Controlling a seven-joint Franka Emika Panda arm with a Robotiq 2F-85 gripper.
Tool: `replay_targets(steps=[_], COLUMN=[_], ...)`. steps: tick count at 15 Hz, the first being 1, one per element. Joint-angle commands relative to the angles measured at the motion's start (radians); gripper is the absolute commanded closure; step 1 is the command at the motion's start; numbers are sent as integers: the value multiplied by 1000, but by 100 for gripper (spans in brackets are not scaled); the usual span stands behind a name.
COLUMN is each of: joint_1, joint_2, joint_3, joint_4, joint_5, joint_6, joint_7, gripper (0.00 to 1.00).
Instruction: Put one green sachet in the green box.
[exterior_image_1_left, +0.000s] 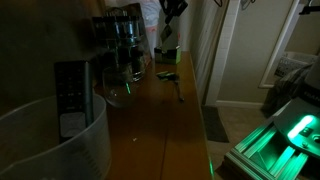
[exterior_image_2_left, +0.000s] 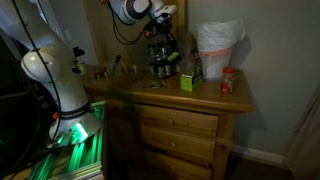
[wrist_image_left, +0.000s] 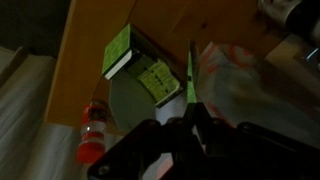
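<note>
The gripper moves outward and slightly down over the green box's opening (wrist_image_left: 150, 72) next to release the thin green sachet (wrist_image_left: 190, 75), since it hangs beside that opening.
The green box (wrist_image_left: 140, 72) stands open on the wooden dresser, its flaps spread; it also shows in both exterior views (exterior_image_1_left: 166, 56) (exterior_image_2_left: 188, 80). In the wrist view my gripper (wrist_image_left: 192, 112) is shut on a thin green sachet (wrist_image_left: 190, 75), seen edge-on and sticking out past the fingertips. The sachet hangs above the dresser, higher than the box's opening and a little to the side. In both exterior views the gripper (exterior_image_1_left: 172, 9) (exterior_image_2_left: 164, 24) is high above the box; the sachet shows there too, hanging from the fingertips.
A white bag (exterior_image_2_left: 216, 45) and a red-capped bottle (exterior_image_2_left: 229, 80) stand next to the box. Glass jars (exterior_image_1_left: 125, 40) and a thin dark utensil (exterior_image_1_left: 178, 88) are on the dresser top (exterior_image_1_left: 150, 130). A green-lit metal frame (exterior_image_1_left: 290, 135) is beside the dresser.
</note>
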Motion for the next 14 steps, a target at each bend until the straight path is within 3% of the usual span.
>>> replay_targets(steps=[1, 4, 10, 14], joint_1=[-117, -161, -243, -233], joint_2=[13, 74, 169, 230], joint_3=[71, 95, 149, 147], joint_4=[50, 85, 152, 200], joint_5=[-168, -257, -522, -563], joint_6=[-2, -1, -1, -26], joint_7=[84, 102, 262, 287], gripper=[99, 99, 99, 99])
